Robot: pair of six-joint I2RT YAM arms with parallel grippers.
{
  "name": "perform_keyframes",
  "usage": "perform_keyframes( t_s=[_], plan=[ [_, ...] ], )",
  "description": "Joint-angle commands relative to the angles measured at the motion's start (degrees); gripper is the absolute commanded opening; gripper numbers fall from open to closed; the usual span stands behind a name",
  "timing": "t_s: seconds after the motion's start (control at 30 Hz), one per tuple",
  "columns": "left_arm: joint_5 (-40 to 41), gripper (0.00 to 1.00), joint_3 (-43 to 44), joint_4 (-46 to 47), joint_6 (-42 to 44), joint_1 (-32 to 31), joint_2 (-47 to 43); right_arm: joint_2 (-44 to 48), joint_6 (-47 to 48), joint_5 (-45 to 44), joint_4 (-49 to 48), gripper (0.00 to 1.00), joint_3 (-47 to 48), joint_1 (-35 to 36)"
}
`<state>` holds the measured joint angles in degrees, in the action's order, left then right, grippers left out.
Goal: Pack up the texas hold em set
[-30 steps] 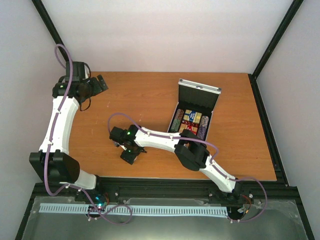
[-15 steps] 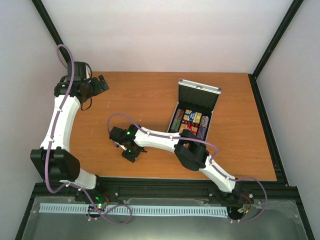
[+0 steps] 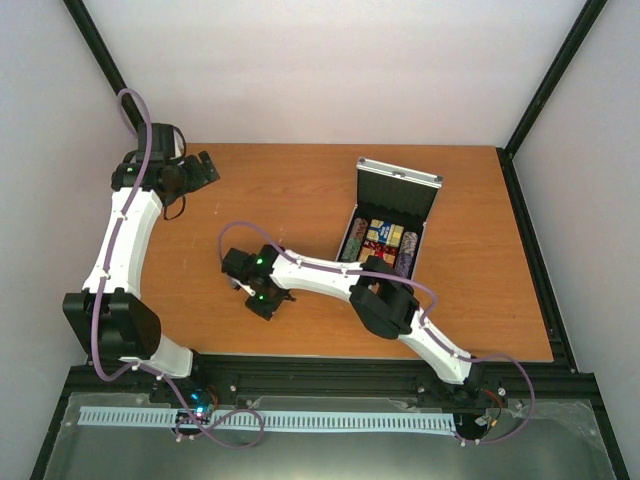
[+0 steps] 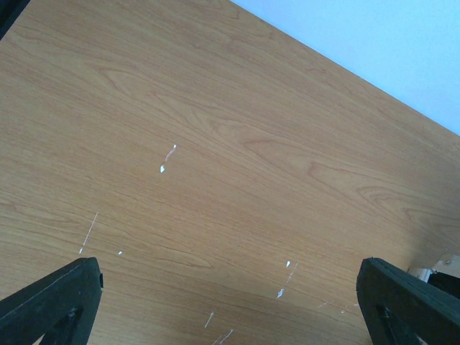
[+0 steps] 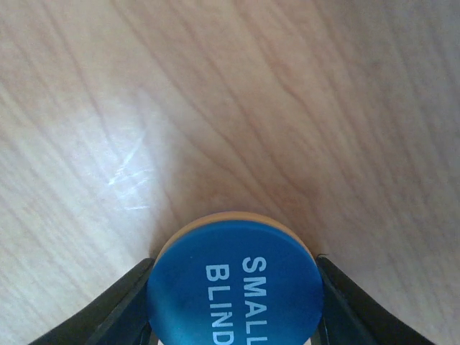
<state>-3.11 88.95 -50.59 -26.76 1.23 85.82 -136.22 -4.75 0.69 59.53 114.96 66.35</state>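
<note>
The disc goes up in my right gripper next, then swings outward over the blue card box between the chip stacks in the silver case.
The silver case [image 3: 398, 178] stands open at the right of the table, lid up, with chip stacks [image 3: 405, 255], card boxes [image 3: 384, 233] and red dice inside its black lining. My right gripper [image 3: 262, 303] is low over the table at centre-left, shut on the round blue and yellow disc [image 5: 234, 284] marked SMALL BLIND, one finger on each side of its rim. The disc is hidden under the gripper in the top view. My left gripper [image 3: 200, 168] is open and empty over the far left corner; its fingertips [image 4: 54, 298] frame bare wood.
The wooden table [image 3: 300, 190] ends at a black frame rail on the left and right. White walls stand close behind. My right arm stretches from its base at bottom right across the table's front to the disc.
My right gripper has shifted slightly right and away from the near edge. The left arm has barely moved.
</note>
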Motion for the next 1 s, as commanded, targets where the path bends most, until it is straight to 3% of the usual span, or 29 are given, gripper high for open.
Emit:
perform_keyframes(
  t_s=[0.0, 0.47, 0.97],
  plan=[
    [-0.1, 1.00, 0.8, 0.6, 1.3, 0.5, 0.2, 1.9, -0.6, -0.3, -0.1, 0.31, 0.0, -2.1],
    [-0.8, 1.00, 0.8, 0.8, 1.4, 0.5, 0.8, 9.9, -1.4, -3.7, 1.8, 0.30, -2.8, -9.8],
    [-1.2, 1.00, 0.6, 0.6, 1.8, 0.4, 1.3, 20.9, -0.9, -13.5, -1.2, 0.30, -18.8, -25.5]
  ],
)
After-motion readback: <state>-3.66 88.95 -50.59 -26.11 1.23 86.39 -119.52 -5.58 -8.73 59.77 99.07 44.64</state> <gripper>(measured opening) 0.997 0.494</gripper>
